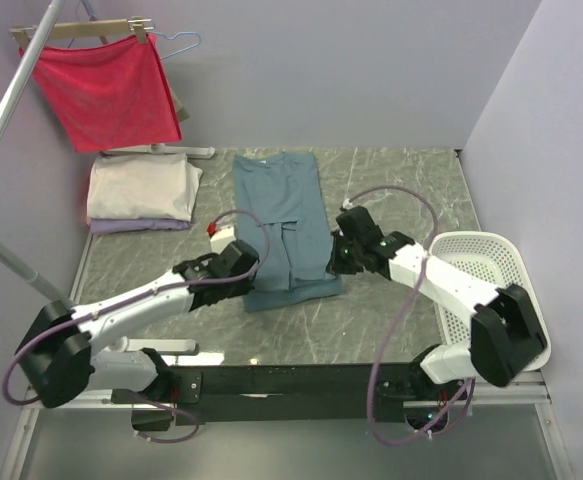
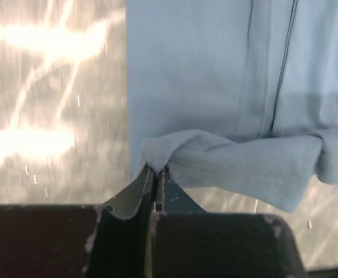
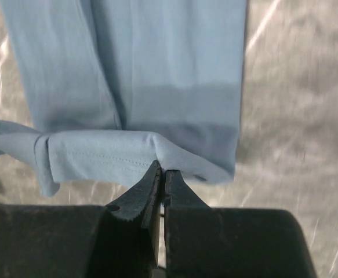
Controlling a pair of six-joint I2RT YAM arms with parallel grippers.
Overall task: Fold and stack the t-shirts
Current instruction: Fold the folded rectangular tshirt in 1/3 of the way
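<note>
My left gripper carries the raised hem corner outward onto the t-shirt's middle (image 1: 253, 233) (image 2: 174, 46) next and releases it there, because the teal-blue t-shirt still lies lengthwise outward of it.
A teal-blue t-shirt (image 1: 283, 215) lies lengthwise in the middle of the table, folded into a narrow strip. My left gripper (image 1: 248, 268) is shut on its near left hem corner; the pinched cloth (image 2: 157, 152) bunches up at the fingertips (image 2: 156, 169). My right gripper (image 1: 337, 262) is shut on the near right hem corner, the lifted hem (image 3: 116, 153) with its stitching just above the fingertips (image 3: 162, 168). Both corners are raised a little off the marble. A folded cream-white t-shirt (image 1: 141, 187) rests on a pale lavender one (image 1: 136, 225) at the far left.
A red cloth (image 1: 106, 90) hangs on a wooden hanger at the back left, beside a slanted metal pole (image 1: 11, 100). A white mesh basket (image 1: 486, 265) stands at the table's right edge. Grey marble table (image 1: 411, 190) shows around the shirt.
</note>
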